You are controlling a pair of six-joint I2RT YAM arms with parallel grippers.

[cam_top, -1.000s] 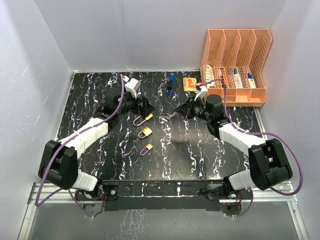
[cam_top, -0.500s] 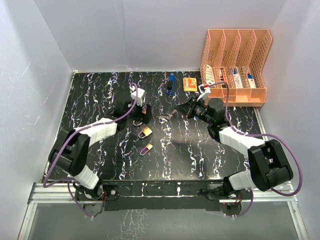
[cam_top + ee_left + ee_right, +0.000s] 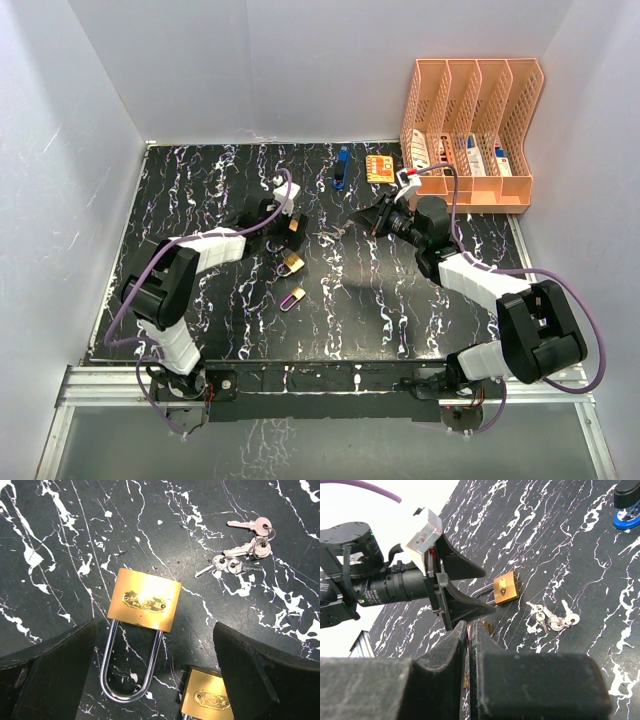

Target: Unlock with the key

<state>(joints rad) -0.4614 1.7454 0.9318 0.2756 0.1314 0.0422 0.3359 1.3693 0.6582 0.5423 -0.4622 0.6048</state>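
Observation:
My left gripper is above the brass body of the padlock [image 3: 293, 226] [image 3: 144, 600] beside the keys, and it needs to come down open until its black fingers are on both sides of that body.
A brass padlock [image 3: 145, 605] with a long steel shackle lies flat on the black marbled table [image 3: 60, 540]. My left gripper [image 3: 156, 647] hangs open just above it, one black finger on each side of the shackle, touching nothing. A bunch of silver keys [image 3: 242, 555] lies loose beyond the lock, also seen as the keys [image 3: 331, 235] from above. A second brass padlock [image 3: 210, 697] sits by the right finger. My right gripper [image 3: 470, 630] is shut with nothing in it, hovering short of the keys [image 3: 552, 617] and facing the left gripper [image 3: 460, 587].
A small purple padlock [image 3: 293, 298] lies nearer the front. At the back stand a blue object [image 3: 341, 168], a small orange box [image 3: 378, 167] and an orange file rack [image 3: 470, 130]. White walls enclose the table.
My left arm has swung toward the middle and come down over the long-shackled padlock, still open. The right gripper shifted slightly toward the back, then stayed put.

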